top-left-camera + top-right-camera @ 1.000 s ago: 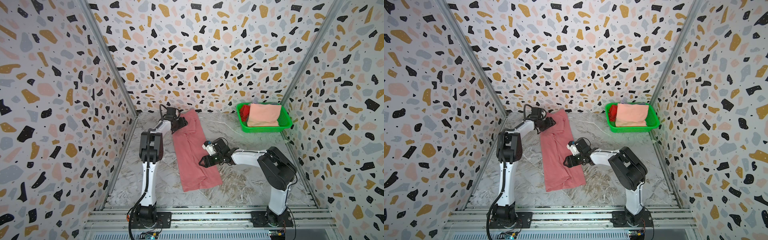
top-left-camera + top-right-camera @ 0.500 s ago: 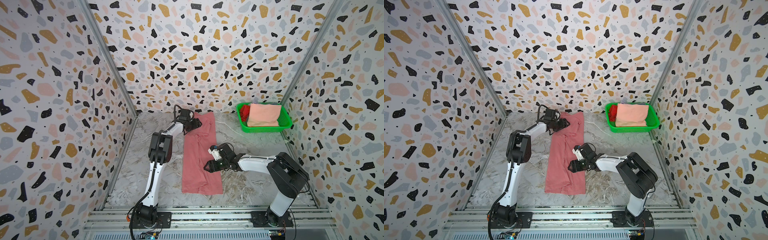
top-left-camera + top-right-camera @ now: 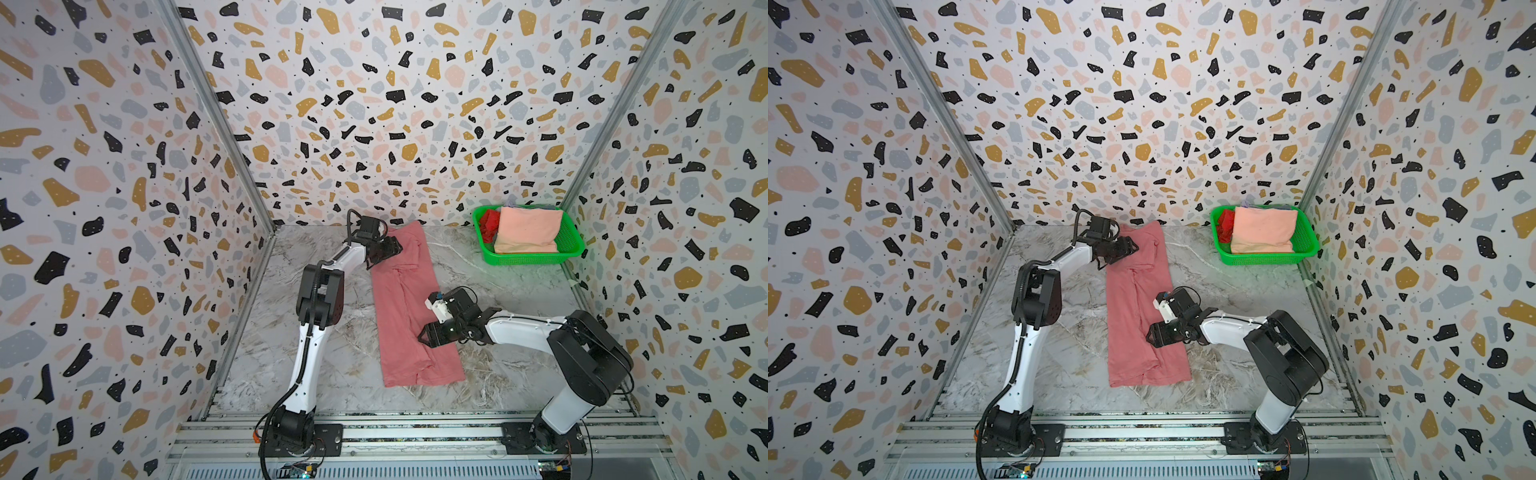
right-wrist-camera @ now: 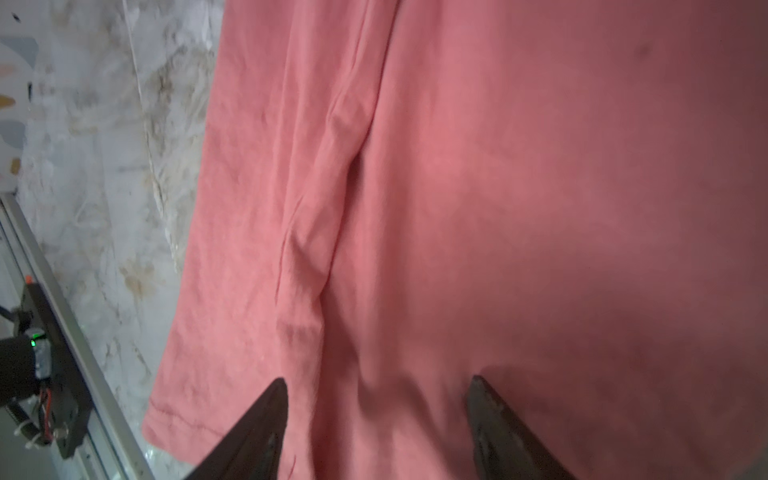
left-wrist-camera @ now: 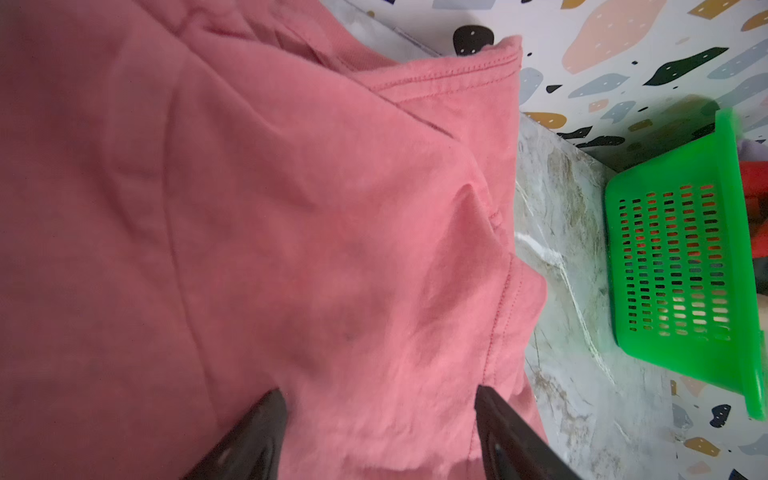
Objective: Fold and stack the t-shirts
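Note:
I will move my left gripper back next, with its fingers open, onto the near corner of the t-shirt's hem farther from the basket, because that corner is flat and uncovered.
The dusty pink t-shirt (image 3: 409, 307) (image 3: 1142, 307) lies on the marble table as a long, narrow folded strip running from the back wall towards the front. My left gripper (image 3: 395, 249) (image 3: 1133, 248) is low over its far end, jaws open, with pink cloth (image 5: 332, 208) spread beneath the fingertips (image 5: 278, 395). My right gripper (image 3: 424, 334) (image 3: 1152, 334) rests over the strip's right edge near the front, also open, above wrinkled cloth (image 4: 457, 187). Neither pinches the cloth. The pale peach t-shirt (image 3: 525, 230) (image 3: 1262, 230) lies folded in the basket, with the red t-shirt (image 3: 488, 222) (image 3: 1225, 224) beside it.
The green mesh basket (image 3: 532, 259) (image 3: 1262, 259) (image 5: 673, 266) stands in the back right corner against the walls. Patterned walls close in the table on three sides. The metal rail with both arm bases (image 3: 415, 432) runs along the front edge.
Both grippers have moved to the right, and the pink shirt has slid right with them and is still slightly slanted. Both jaws stay open.

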`<move>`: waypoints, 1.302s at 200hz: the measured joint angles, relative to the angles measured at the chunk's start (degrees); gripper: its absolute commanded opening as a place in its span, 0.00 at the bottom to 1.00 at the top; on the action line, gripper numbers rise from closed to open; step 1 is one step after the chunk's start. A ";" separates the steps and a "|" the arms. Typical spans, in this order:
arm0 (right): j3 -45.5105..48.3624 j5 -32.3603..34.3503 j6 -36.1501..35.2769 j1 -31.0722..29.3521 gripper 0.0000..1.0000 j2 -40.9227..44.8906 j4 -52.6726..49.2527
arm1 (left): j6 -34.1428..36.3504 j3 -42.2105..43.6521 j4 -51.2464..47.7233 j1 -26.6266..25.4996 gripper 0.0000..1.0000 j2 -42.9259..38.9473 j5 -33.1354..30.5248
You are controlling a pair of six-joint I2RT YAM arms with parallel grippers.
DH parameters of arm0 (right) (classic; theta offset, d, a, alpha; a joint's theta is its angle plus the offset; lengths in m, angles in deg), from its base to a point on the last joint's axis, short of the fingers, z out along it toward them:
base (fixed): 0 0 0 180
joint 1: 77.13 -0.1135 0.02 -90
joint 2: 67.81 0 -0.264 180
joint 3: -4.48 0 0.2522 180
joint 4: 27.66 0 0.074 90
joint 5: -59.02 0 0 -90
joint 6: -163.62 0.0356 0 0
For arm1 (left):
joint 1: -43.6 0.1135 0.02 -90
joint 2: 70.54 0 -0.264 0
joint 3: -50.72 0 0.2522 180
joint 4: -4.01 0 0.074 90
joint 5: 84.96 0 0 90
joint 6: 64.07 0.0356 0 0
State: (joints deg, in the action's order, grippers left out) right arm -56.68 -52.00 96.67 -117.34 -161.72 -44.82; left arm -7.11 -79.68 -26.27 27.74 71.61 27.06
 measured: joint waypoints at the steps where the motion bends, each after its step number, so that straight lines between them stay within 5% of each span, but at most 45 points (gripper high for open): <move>1: 0.00 0.00 -0.07 -0.09 0.69 0.26 -0.26 | 0.00 0.39 -0.07 0.00 0.75 -0.35 0.02; 32: -0.07 0.94 -1.01 0.57 0.69 8.55 -5.66 | 0.83 11.89 -1.46 -0.17 0.74 -11.43 0.15; 72: 0.81 1.18 0.46 7.04 0.69 17.00 -11.61 | 2.34 37.00 -2.58 -2.25 0.73 -36.87 -1.09; 149: 14.82 -5.03 3.93 9.81 0.63 26.18 -18.14 | -7.21 78.93 -6.67 -18.64 0.68 -71.52 -5.79; 230: 21.51 -11.96 4.09 9.90 0.59 25.00 -15.93 | -21.38 90.64 0.90 -28.98 0.63 -77.31 -6.91; 260: 21.84 -15.43 4.81 9.88 0.46 21.70 -10.58 | -23.04 91.45 2.60 -29.99 0.58 -75.91 -6.95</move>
State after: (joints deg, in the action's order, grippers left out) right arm -34.84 -67.43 101.48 -107.46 -140.02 -55.40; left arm -30.14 11.77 -23.67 -2.25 -4.30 20.11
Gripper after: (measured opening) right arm 0.537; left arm 0.599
